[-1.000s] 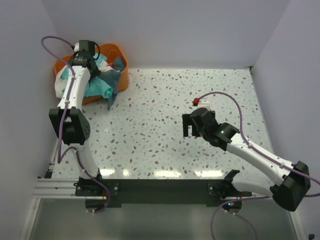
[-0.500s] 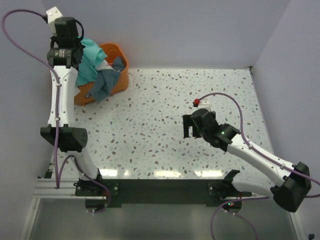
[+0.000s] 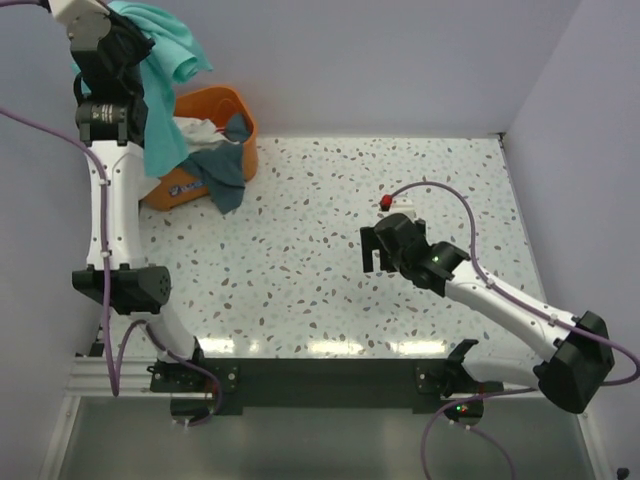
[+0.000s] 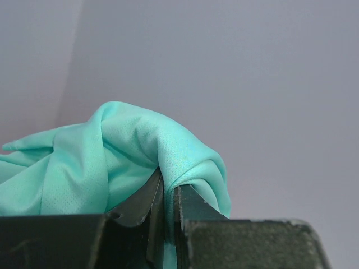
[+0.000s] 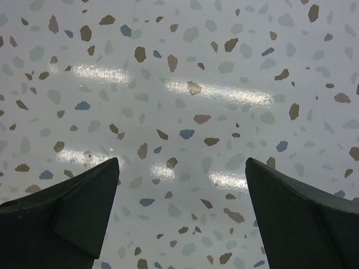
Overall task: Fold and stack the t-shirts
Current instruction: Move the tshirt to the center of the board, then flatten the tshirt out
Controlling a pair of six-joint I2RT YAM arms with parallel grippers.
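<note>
The table's middle is bare, so I will move my left gripper from the basket toward my right gripper and lay the light turquoise t-shirt down on the table's middle (image 3: 322, 243).
My left gripper (image 3: 128, 35) is raised high at the far left, shut on a light turquoise t-shirt (image 3: 163, 80) that hangs down from it over the basket. In the left wrist view the turquoise cloth (image 4: 129, 162) is pinched between the two closed fingers (image 4: 196, 207). A dark teal-grey t-shirt (image 3: 225, 172) drapes over the basket's front rim, and white cloth (image 3: 195, 130) lies inside. My right gripper (image 3: 375, 250) is open and empty, low over the bare table (image 5: 185, 84) at centre right.
The orange plastic basket (image 3: 225, 105) stands at the table's back left corner against the wall. A small red-tipped part (image 3: 385, 201) sits on the right arm's cable. Grey walls enclose the speckled table (image 3: 300, 260) on three sides.
My left gripper has lifted the turquoise t-shirt up out of the basket, rising steadily to the top left. The right gripper has shifted slightly to the left.
</note>
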